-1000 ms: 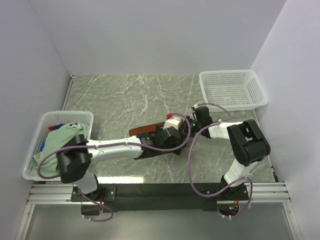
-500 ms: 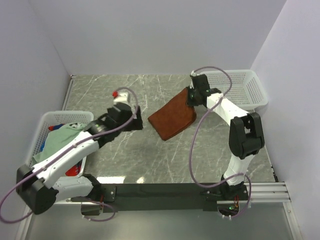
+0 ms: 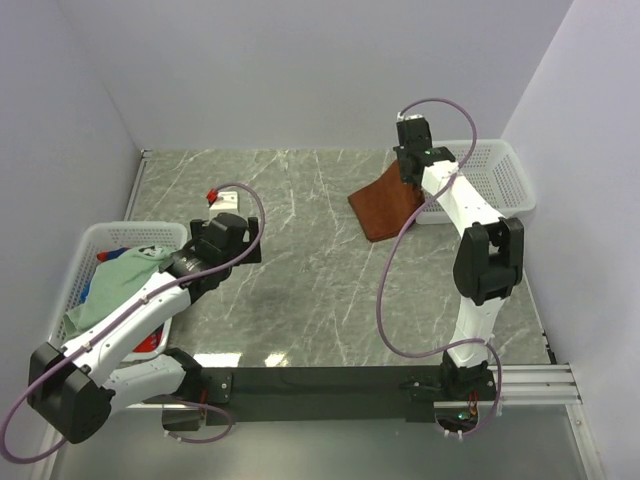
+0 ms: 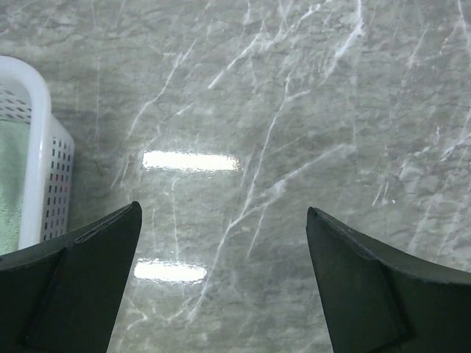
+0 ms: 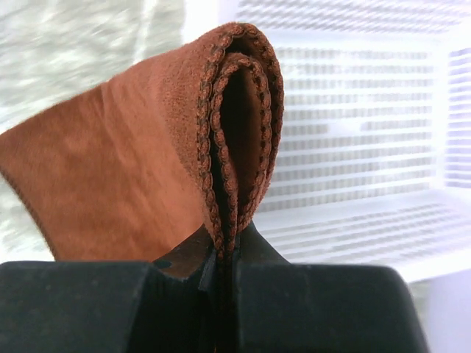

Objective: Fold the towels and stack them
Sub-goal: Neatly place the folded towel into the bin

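The towel hangs outside the empty white mesh basket (image 3: 480,172) (image 5: 353,136), so my right gripper will next move toward the right in the top view and down inside the basket to release.
A folded rust-brown towel (image 3: 386,207) (image 5: 140,169) hangs in the air just left of the white mesh basket (image 3: 470,178) at the back right. My right gripper (image 3: 409,172) (image 5: 228,250) is shut on its folded edge, with the layers pinched between the jaws. Above bare table, right of the left basket (image 3: 68,292) (image 4: 40,147), my left gripper (image 3: 232,248) (image 4: 223,215) stands wide open and holds nothing. That basket holds a pale mint-green towel (image 3: 118,285) (image 4: 9,184), with blue cloth (image 3: 110,256) and red cloth (image 3: 150,343) showing beside it.
The grey marble table (image 3: 300,300) runs between the two baskets. White walls close in on the left, back and right. The right basket's mesh wall (image 5: 353,147) stands close behind the hanging towel.
The right arm lifted the brown towel off the table's middle and carried it back and right to the basket. The left gripper let go, opened fully and drew back left.
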{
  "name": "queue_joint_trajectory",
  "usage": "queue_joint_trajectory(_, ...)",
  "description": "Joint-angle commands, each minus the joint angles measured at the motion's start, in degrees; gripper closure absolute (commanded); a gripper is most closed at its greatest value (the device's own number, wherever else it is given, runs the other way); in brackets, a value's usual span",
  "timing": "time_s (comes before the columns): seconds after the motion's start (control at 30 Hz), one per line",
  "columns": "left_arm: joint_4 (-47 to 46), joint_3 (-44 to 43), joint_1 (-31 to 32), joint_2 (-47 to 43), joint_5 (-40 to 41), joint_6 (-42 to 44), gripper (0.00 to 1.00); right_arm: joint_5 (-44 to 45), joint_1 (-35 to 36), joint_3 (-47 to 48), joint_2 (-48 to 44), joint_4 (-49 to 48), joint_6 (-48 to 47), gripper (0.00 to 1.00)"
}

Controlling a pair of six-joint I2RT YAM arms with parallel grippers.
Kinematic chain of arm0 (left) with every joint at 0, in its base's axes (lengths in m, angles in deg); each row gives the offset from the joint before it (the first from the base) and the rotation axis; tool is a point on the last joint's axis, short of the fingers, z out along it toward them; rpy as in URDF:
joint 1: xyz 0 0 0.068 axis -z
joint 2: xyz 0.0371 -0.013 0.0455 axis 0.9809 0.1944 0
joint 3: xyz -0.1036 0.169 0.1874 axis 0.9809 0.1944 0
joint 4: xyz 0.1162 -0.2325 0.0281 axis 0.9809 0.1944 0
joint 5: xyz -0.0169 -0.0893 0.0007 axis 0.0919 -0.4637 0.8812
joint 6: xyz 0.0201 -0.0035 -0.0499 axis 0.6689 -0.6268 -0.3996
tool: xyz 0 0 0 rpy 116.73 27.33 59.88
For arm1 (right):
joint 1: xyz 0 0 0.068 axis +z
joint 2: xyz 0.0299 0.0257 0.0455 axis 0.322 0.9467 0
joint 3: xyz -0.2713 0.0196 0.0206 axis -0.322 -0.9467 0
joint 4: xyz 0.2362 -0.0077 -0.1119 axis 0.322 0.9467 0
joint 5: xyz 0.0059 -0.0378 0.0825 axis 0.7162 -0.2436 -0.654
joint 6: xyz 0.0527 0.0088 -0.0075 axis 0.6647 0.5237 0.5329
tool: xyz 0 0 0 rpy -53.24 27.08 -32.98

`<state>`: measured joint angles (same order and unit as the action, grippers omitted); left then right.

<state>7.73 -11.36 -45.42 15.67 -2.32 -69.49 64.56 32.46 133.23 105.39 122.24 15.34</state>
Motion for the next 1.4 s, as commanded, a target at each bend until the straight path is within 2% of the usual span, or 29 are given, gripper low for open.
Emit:
queue_joint_trajectory(0.0,-2.3,-0.1,-0.5,-1.9,1.8,1.4,0.01,6.3,-2.3,4.2,-0.3,-3.3,-5.4,1.00)
queue_joint_trajectory(0.13,-2.6,0.1,-0.5,-1.9,1.8,1.5,0.01,4.8,-4.6,8.5,2.0,-4.4,-6.3,1.00)
queue_joint_trajectory(0.47,-2.4,0.3,-0.5,0.1,3.3,1.5,0.02,5.5,-7.3,12.2,5.7,-8.8,-13.1,1.00)
queue_joint_trajectory(1.03,-2.0,-0.5,-2.1,8.0,7.3,0.3,0.02,12.3,-13.1,7.2,10.9,-21.0,-26.4,1.00)
queue_joint_trajectory(1.37,-1.8,-1.2,-2.1,11.5,7.6,0.2,0.02,13.9,-14.9,6.3,13.1,-24.3,-28.5,1.00)
